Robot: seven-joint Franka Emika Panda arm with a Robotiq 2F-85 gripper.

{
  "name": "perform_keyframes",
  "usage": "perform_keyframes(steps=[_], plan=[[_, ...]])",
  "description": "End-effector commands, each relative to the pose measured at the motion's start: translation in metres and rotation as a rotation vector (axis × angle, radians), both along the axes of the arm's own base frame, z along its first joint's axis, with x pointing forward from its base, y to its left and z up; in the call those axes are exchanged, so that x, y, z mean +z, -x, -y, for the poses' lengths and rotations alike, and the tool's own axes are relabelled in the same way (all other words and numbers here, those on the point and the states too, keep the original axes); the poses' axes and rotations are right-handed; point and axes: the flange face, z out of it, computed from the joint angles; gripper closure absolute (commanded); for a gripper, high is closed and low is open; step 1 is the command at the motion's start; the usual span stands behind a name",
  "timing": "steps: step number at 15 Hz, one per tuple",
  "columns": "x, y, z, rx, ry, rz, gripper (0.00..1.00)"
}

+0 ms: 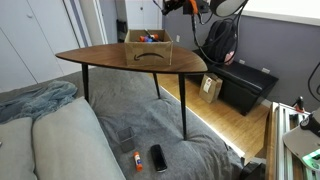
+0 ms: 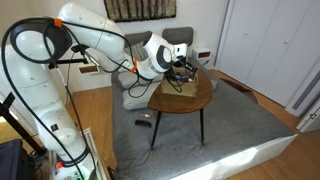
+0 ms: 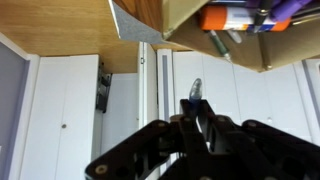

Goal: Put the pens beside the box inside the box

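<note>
My gripper will move toward the right in the wrist view, over the pens inside, to release the thin pen, because the pen's tip shows outside the box's side.
The tan open-topped box (image 1: 148, 50) stands on the wooden table (image 1: 100, 57), also seen in an exterior view (image 2: 181, 88). Several coloured pens lie inside it, orange and purple ones showing in the wrist view (image 3: 222, 17). My gripper (image 2: 181, 67) hangs just above the box. In the wrist view, which stands upside down, the jaws (image 3: 195, 105) are shut on a thin pen (image 3: 196, 90) with a pale bluish tip that sticks out between the fingers. I cannot make out any pens on the table beside the box.
On the grey cloth below lie an orange-capped glue stick (image 1: 135, 158) and a flat black object (image 1: 158, 157). A smaller tan box (image 1: 210, 87) and a black case (image 1: 245, 85) sit on the wooden floor past the table. White doors stand behind.
</note>
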Motion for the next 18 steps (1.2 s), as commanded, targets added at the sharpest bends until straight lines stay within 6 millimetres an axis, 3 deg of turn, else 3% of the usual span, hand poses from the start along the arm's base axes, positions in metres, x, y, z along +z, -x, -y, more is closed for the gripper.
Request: perform_keyframes(steps=[1,7,8,10,13,18], plan=[[-0.001,0.01,-0.036,0.057,-0.021,-0.009,0.97],[-0.037,0.02,-0.083,0.138,-0.04,-0.095,0.97],[-0.043,0.023,-0.088,0.142,-0.048,-0.112,0.63],[-0.042,0.026,-0.089,0.128,-0.059,-0.133,0.57],[-0.031,0.043,-0.089,0.105,-0.104,-0.168,0.35],[0.037,0.089,-0.061,0.075,-0.174,-0.173,0.01]])
